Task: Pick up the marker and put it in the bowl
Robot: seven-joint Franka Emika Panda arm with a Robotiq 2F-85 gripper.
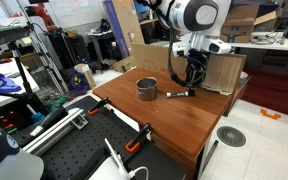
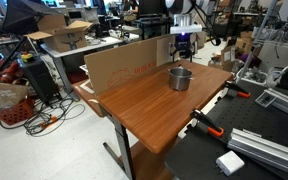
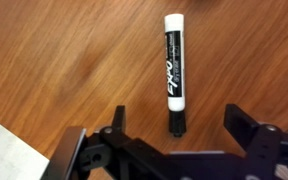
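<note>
My gripper moves outward and down over the marker's black end next and closes there, since that end still lies lower and further outward than its open fingers.
The marker is a black-and-white dry-erase pen lying flat on the wooden table; in the wrist view it points away from me, its black end nearest me and its white end further outward than my fingers. In an exterior view it shows as a small black-and-white stick right of the bowl. The bowl is a shiny grey metal cup standing upright, also seen in the exterior view from across the table. My gripper is open and empty, low over the table and just short of the marker's near end, its fingers apart and not yet around it. It hangs beside the bowl.
A cardboard panel stands along one table edge, close behind the gripper. Orange clamps grip the black bench's edge. A black perforated bench adjoins the wooden table.
</note>
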